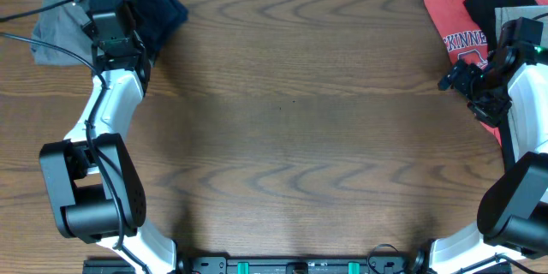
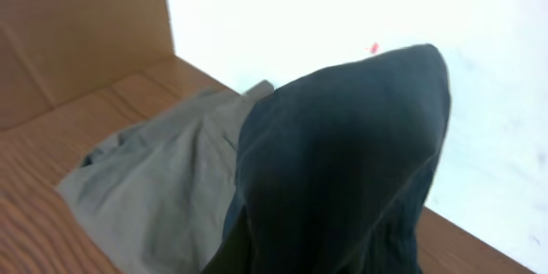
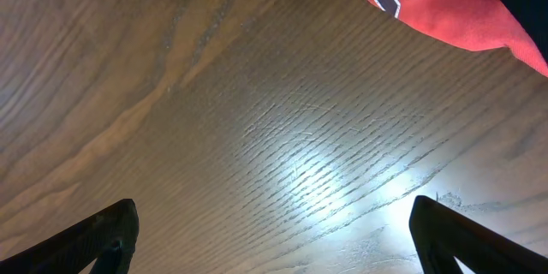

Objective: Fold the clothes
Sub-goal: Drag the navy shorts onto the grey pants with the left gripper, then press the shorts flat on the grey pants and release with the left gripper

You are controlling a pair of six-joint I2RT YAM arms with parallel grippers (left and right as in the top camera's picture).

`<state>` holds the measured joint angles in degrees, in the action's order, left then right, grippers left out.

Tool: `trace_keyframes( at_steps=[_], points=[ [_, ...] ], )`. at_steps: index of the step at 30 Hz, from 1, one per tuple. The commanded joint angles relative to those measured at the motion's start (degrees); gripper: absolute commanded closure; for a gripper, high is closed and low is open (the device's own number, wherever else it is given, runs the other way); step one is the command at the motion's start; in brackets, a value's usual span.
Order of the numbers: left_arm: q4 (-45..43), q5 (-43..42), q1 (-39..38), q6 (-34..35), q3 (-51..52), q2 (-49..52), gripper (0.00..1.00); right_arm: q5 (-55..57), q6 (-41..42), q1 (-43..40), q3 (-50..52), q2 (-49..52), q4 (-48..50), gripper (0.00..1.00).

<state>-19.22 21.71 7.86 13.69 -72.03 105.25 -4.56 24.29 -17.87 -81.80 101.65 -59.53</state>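
The navy fold still stands up in a peak, so my left gripper lowers and draws back over the grey-brown shorts (image 1: 65, 32) (image 2: 176, 183) to open next.
The dark navy clothes (image 1: 163, 4) lie bunched at the far left corner of the table. In the left wrist view they (image 2: 342, 171) rise as a dark peak close to the camera and hide my fingers. My left gripper (image 1: 118, 2) is at the garment's left edge and seems shut on the fabric. My right gripper (image 1: 455, 77) hovers at the right side, just in front of the red shirt. Its fingers (image 3: 274, 240) are wide open over bare wood and hold nothing.
Grey-brown shorts (image 1: 56, 17) lie left of the navy garment and also show in the left wrist view (image 2: 154, 188). A red printed T-shirt (image 1: 458, 26) with a dark garment (image 1: 505, 0) on it lies at the far right; its hem shows in the right wrist view (image 3: 445, 8). A black cable (image 1: 51, 47) runs along the left arm.
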Motion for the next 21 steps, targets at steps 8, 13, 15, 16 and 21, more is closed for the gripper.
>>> trace_keyframes(
  at_steps=[8, 13, 15, 16, 21],
  points=[
    [2.91, 3.61, 2.23, 4.90, -1.05, 3.19, 0.94, -0.15, -0.59, 0.20, -0.42, 0.24, -0.09, 0.01],
    [2.84, 3.65, 3.48, 4.87, -1.07, 5.88, 0.94, -0.15, -0.59, 0.26, -0.42, 0.24, -0.07, 0.01],
    [2.84, 3.65, 4.28, 4.87, -1.07, 6.67, 0.94, -0.15, -0.59, 0.24, -0.42, 0.24, -0.09, 0.01],
    [2.86, 3.67, 4.72, 4.87, -1.07, 6.91, 0.94, -0.15, -0.59, 0.26, -0.42, 0.24, -0.07, 0.01],
    [3.80, 4.39, 7.52, 4.90, -1.07, 7.91, 0.93, -0.15, -0.59, 0.26, -0.42, 0.24, -0.09, 0.01]
  ],
)
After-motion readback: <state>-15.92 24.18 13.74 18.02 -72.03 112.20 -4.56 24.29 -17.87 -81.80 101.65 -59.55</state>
